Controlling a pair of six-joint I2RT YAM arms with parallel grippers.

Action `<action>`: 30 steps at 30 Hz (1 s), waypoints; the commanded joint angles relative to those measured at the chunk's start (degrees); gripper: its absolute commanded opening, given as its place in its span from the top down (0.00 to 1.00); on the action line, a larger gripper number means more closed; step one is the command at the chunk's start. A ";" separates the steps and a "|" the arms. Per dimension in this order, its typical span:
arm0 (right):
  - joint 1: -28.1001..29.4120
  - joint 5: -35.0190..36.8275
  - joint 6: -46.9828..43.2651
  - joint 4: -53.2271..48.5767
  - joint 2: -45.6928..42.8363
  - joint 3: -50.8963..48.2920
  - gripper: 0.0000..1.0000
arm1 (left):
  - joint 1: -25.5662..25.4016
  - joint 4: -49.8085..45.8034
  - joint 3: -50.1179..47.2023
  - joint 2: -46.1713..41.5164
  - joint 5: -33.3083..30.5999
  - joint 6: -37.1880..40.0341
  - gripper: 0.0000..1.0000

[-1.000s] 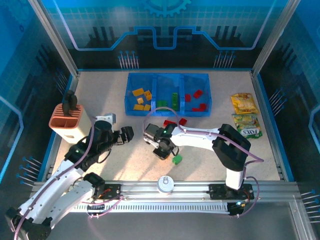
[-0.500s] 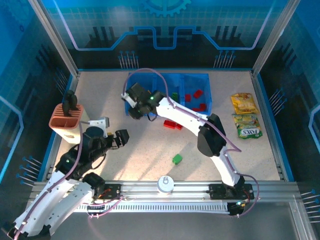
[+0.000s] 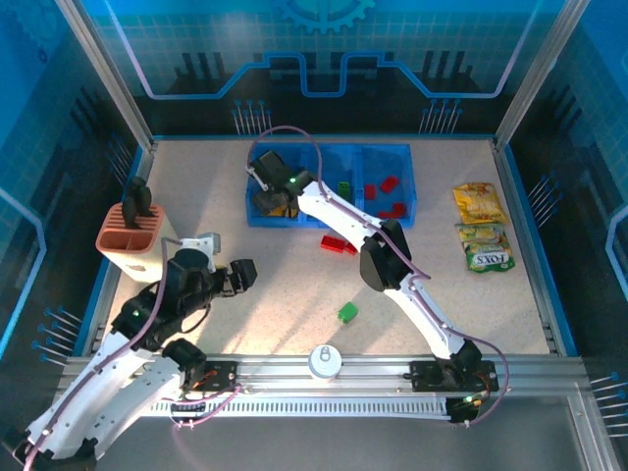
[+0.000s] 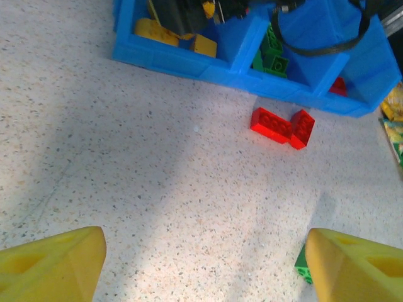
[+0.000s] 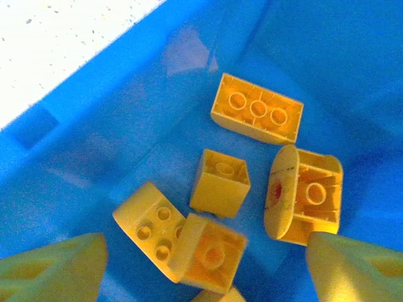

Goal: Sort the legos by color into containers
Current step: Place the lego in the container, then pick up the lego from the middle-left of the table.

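Note:
The left gripper will swing across the bare table and lower over the green lego, because that piece is still outside the tray's middle container.
The blue tray has three containers: yellow legos on the left, green in the middle, red on the right. My right gripper hangs open over the left container. Below its spread fingers lie several yellow legos, and nothing is held between them. On the table in front of the tray sit two red legos and, nearer, one green lego. My left gripper is open and empty above bare table, left of the green lego.
A salmon-orange holder with black utensils stands at the left edge. Two snack packets lie at the right. A white round knob sits on the front rail. The right arm stretches diagonally across the table's middle.
My right arm swung from the table's middle up to the tray's left container, and its jaws went from shut to open there. The left arm shifted only slightly.

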 commanded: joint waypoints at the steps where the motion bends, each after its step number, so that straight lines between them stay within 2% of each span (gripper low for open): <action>1: 0.18 -1.09 0.89 -0.45 -9.09 -0.10 0.10 | -4.70 1.71 2.41 4.27 -0.22 3.73 0.17; 5: 0.55 -3.16 2.35 0.71 -24.26 -10.59 0.08 | -12.95 5.84 4.70 13.08 -2.55 7.26 0.16; 10: -0.85 1.61 2.80 5.41 -44.60 -30.46 0.05 | -19.53 9.65 11.28 30.30 0.07 12.30 0.14; 15: -3.75 2.84 5.71 9.43 -62.96 -52.38 0.00 | -24.03 11.14 19.27 47.67 4.66 15.65 0.14; 24: -6.09 4.00 15.35 10.37 -84.90 -82.90 0.00 | -28.51 10.34 29.54 68.89 7.47 18.83 0.14; 30: -6.64 3.47 20.03 8.43 -93.51 -93.77 0.00 | -29.63 9.33 33.40 76.20 8.21 19.70 0.21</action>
